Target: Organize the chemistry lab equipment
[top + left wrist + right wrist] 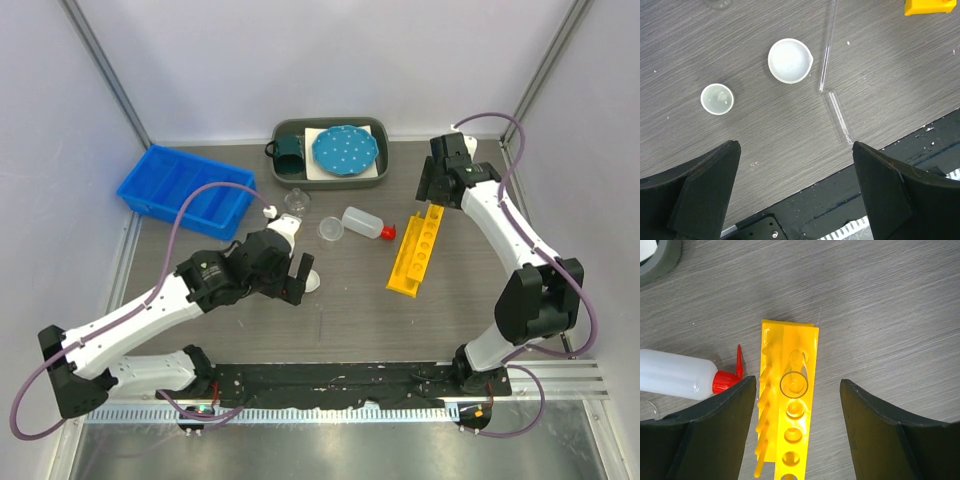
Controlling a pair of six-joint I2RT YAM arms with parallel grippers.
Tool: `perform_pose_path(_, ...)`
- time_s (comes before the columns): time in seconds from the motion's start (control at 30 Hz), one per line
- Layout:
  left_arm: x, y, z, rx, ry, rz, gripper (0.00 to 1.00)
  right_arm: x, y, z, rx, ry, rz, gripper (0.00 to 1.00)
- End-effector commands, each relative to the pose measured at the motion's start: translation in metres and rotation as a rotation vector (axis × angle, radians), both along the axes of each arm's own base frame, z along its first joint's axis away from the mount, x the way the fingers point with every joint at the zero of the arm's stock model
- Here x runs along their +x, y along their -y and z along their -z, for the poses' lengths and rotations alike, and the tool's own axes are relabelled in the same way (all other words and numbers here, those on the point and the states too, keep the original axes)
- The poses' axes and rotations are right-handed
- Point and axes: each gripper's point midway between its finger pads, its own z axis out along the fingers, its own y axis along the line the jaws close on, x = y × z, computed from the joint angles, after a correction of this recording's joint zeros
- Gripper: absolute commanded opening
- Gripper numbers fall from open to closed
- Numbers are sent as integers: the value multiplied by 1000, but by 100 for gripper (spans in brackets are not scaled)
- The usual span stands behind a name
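The left gripper will next move to its right in the top view and go down astride the middle of the flat tube, next to the spouted dish, which is to the left of the tube in that view.
My right gripper (797,381) hangs open over the far end of the yellow test-tube rack (790,415), one finger on each side. A clear tube (794,382) stands in a rack hole, free of both fingers. The white squeeze bottle (675,374) with its red nozzle (727,377) lies left of the rack. My left gripper (795,145) is open and empty near the table's front edge. Ahead of it sit a white spouted dish (790,60) and a smaller round dish (717,98), with two thin glass tubes (839,116) lying flat. From above I see the rack (415,250), bottle (360,221), beaker (330,230) and flask (297,200).
A grey tray (380,176) at the back holds a teal mug (290,152) and a blue dotted plate (345,150). A blue bin (185,192) stands at the back left. The black base rail (330,380) runs along the table's near edge.
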Motion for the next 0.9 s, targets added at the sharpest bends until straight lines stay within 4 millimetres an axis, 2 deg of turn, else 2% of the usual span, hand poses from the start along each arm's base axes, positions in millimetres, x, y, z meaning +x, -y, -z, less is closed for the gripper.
perform_pose_path(0.0, 5, 14, -3, -48, 4, 8, 100, -9, 5, -71, -12, 152, -1, 74)
perform_pose_path(0.17, 11, 21, 20, -10, -26, -7, 100, -31, 4, -108, -38, 216, -19, 75)
perform_pose_path(0.33, 22, 33, 47, 8, -30, -26, 97, -57, -7, -127, -22, 247, -65, 76)
perform_pose_path(0.37, 24, 35, 55, 21, -40, -28, 95, -61, -15, -126, -17, 246, -89, 76)
perform_pose_path(0.47, 29, 48, 68, 34, -49, -14, 91, -73, -22, -125, -14, 245, -112, 75)
perform_pose_path(0.6, 39, 68, 70, 51, -26, 27, 88, -84, -33, -117, 10, 234, -155, 75)
perform_pose_path(0.67, 43, 79, 67, 49, -17, 47, 88, -89, -35, -113, 22, 230, -166, 75)
perform_pose_path(0.7, 45, 84, 74, 70, -26, 60, 86, -90, -35, -112, 27, 231, -170, 75)
perform_pose_path(0.87, 48, 112, 80, 69, -35, 120, 80, -97, -33, -110, 29, 232, -178, 75)
